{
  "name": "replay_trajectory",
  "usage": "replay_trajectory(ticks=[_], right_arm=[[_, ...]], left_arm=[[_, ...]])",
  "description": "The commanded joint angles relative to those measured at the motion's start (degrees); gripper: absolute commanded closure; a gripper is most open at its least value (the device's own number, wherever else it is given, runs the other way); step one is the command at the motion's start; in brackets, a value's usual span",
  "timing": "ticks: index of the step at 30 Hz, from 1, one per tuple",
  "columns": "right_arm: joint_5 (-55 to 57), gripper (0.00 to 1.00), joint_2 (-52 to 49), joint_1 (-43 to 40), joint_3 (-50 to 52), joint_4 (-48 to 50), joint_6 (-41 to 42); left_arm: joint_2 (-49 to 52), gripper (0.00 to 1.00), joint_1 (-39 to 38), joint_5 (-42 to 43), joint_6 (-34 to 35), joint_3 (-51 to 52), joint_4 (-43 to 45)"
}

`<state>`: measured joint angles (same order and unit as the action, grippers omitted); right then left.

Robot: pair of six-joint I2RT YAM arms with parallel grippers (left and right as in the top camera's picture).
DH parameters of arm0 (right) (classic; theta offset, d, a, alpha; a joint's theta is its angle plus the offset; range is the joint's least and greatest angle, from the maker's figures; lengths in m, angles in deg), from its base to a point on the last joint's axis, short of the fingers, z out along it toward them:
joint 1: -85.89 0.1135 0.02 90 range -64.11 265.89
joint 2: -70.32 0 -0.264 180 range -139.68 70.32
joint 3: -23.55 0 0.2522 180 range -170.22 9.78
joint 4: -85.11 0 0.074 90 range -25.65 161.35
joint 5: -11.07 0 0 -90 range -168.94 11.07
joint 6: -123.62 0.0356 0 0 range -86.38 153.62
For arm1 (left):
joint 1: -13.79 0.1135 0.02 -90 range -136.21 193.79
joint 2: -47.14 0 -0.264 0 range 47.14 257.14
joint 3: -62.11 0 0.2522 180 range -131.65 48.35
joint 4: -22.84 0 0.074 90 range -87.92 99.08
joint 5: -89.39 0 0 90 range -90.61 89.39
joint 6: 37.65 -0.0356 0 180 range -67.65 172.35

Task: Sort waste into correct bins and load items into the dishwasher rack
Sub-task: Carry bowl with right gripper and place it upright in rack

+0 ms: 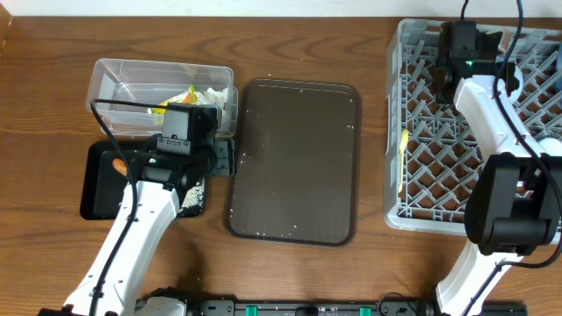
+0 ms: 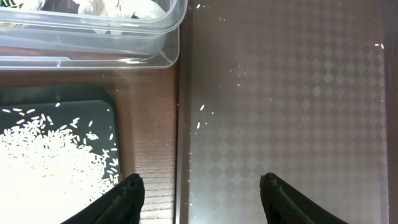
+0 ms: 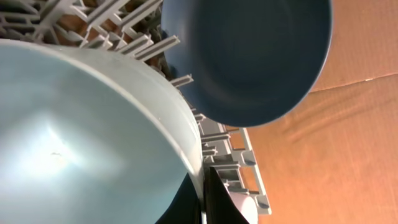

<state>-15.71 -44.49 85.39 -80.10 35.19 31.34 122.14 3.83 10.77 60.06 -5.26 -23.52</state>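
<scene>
Pegs already stand behind the light blue bowl. So my right gripper will next go down a little into the grey rack (image 1: 421, 167) beside the dark blue plate (image 3: 249, 56) and open.
My right gripper (image 3: 202, 194) is shut on the rim of the light blue bowl (image 3: 81, 124), held among the pegs of the grey dishwasher rack (image 1: 421, 167). The dark blue plate (image 3: 249, 56) stands in the rack just beyond it. In the overhead view the right gripper (image 1: 457, 70) is over the rack's far side. A pale yellow spoon (image 1: 403, 162) lies by the rack's left wall. My left gripper (image 2: 202, 193) is open and empty over the gap between the black tray (image 2: 62, 99) and the brown tray. Rice (image 2: 43, 162) lies in the black tray. The clear tub (image 1: 114, 75) holds tissue (image 2: 118, 6) and a yellow-green wrapper (image 1: 180, 96).
The large dark brown serving tray (image 1: 294, 158) lies in the middle with a few scattered rice grains (image 2: 200, 117) on it. An orange stick (image 1: 118, 163) lies in the black tray (image 1: 101, 189). The left arm (image 1: 145, 219) crosses the tray's right part.
</scene>
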Motion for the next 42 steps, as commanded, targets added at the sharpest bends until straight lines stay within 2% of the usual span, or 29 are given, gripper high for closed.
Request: replay_trajectory(ticks=[1, 12, 17, 19, 24, 26, 28, 31, 34, 38, 42], right_arm=[[-2.34, 0.99, -0.66, 0.39, 2.49, -1.4, 0.98], [-2.16, 0.97, -0.61, 3.78, 2.54, -13.46, 4.79], [-2.56, 0.92, -0.22, 4.72, 2.51, -18.05, 15.1], [-5.46, 0.84, 0.44, 4.7, 2.51, -18.71, 17.79], [-17.4, 0.72, 4.22, 4.68, 2.51, -17.99, 17.92], [-21.35, 0.64, 6.29, 4.7, 2.51, -17.57, 17.9], [-25.97, 0.48, 8.79, 4.68, 2.51, -17.09, 17.88], [-31.5, 0.35, 12.11, 4.52, 2.51, -16.33, 17.88], [-40.57, 0.19, 15.17, 3.56, 2.51, -15.26, 17.81], [-59.87, 0.07, 16.26, 1.25, 2.51, -12.81, 10.88], [-72.0, 0.01, 16.22, -0.61, 2.51, -10.99, 5.97]], left_arm=[[-0.11, 0.38, 0.28, -0.5, 0.52, -0.26, 0.07], [-0.11, 0.38, 0.28, -0.5, 0.52, -0.28, 0.07], [-0.11, 0.38, 0.28, -0.5, 0.52, -0.26, 0.09], [-0.11, 0.38, 0.28, -0.5, 0.52, -0.26, 0.07], [-0.11, 0.37, 0.28, -0.52, 0.52, -0.26, 0.07], [-0.11, 0.37, 0.28, -0.5, 0.5, -0.28, 0.07], [-0.11, 0.31, 0.28, -0.5, 0.5, -0.26, 0.07], [-0.11, 0.27, 0.28, -0.5, 0.5, -0.26, 0.07], [-0.11, 0.19, 0.28, -0.52, 0.5, -0.28, 0.09], [-0.13, 0.16, 0.28, -0.28, -0.66, -0.87, 0.72], [-0.09, 0.14, 0.31, -0.61, -3.26, -4.37, 0.09]])
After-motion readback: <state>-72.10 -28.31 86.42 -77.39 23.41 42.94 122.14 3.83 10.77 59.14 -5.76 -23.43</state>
